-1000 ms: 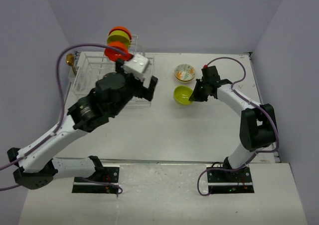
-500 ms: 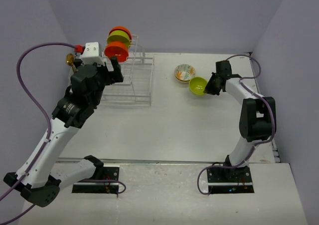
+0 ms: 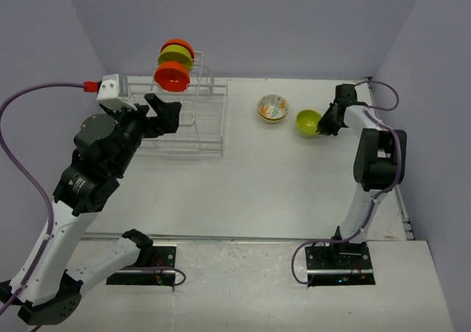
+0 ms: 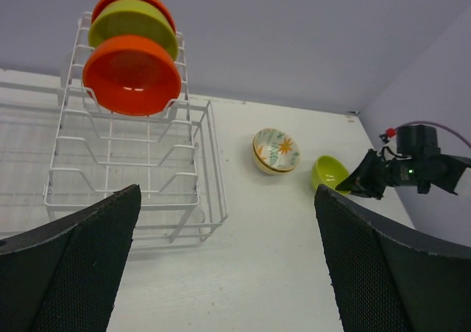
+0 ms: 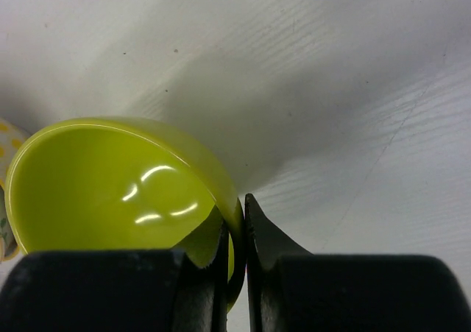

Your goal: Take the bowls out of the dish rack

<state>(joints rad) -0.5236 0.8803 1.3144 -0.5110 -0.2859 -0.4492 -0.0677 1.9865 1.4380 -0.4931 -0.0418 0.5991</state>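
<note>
The left gripper turns and lowers outward onto the front orange bowl's upper rim (image 3: 172, 62) (image 4: 132, 37) next, clear of the rack's wires, as that rim is outward of and below it.
The white wire dish rack (image 3: 193, 129) stands at the back left; its upright section holds an orange bowl (image 3: 171, 75), a lime-green bowl (image 3: 175, 55) and another orange bowl (image 3: 177, 44) on edge. They also show in the left wrist view, front orange bowl (image 4: 131, 76) first. The floral white bowl (image 3: 272, 108) sits on the table. My right gripper (image 3: 326, 123) is shut on the rim of a lime-green bowl (image 5: 110, 185), just right of the floral bowl (image 4: 275, 150). My left gripper (image 3: 163, 111) is open and empty, raised over the rack's left part.
The rack's low basket (image 4: 29, 163) reaches left of the upright section. A purple cable (image 3: 44, 96) loops at the far left. The table's right edge (image 3: 388, 155) lies close behind my right gripper.
My right gripper has carried the lime-green bowl right and back, to beside the floral bowl. My left arm has risen and swung left, off the rack's front.
</note>
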